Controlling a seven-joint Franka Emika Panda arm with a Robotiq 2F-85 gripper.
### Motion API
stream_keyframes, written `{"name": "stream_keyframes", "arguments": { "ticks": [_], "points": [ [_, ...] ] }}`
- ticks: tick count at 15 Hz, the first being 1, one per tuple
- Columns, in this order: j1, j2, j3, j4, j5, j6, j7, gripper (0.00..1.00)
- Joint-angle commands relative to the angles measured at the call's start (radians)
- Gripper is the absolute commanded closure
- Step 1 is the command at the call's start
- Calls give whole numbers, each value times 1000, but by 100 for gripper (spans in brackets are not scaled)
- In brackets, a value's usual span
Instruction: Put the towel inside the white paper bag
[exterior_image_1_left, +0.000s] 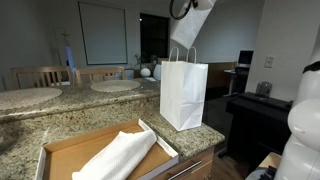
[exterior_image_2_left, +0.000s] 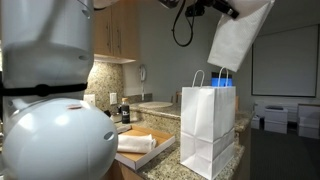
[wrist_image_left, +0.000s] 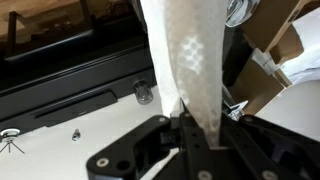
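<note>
The towel still hangs above the bag's handles, so the gripper will next turn and lower to release it into the bag's open top below the gripper.
A white towel hangs from my gripper just above the open top of the white paper bag, which stands upright on the granite counter. In an exterior view the towel dangles from the gripper just over the bag, and its lower edge sits above the bag's handles. In the wrist view the gripper is shut on the towel, which stretches away from the jaws.
A shallow cardboard box on the counter holds another white towel; both also show in an exterior view. The robot's white body fills the foreground. A black desk stands beyond the counter's edge.
</note>
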Motion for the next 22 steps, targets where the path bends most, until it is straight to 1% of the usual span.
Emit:
{"name": "stream_keyframes", "arguments": {
  "ticks": [1, 4, 6, 10, 13, 16, 18, 21, 22],
  "points": [
    [8, 19, 9, 70, 16, 58, -95, 94],
    [-3, -2, 4, -7, 46, 159, -204, 94],
    [-13, -36, -4, -113, 62, 237, -280, 94],
    [-37, -123, -30, -342, 75, 470, -395, 94],
    [-44, -224, -61, -497, 103, 599, -540, 94],
    [-27, -333, -106, -645, 130, 693, -694, 94],
    [-26, -413, -109, -753, 131, 752, -777, 94],
    [-25, -531, -103, -923, 140, 877, -867, 95],
    [-23, -556, -101, -962, 148, 914, -899, 95]
  ]
}}
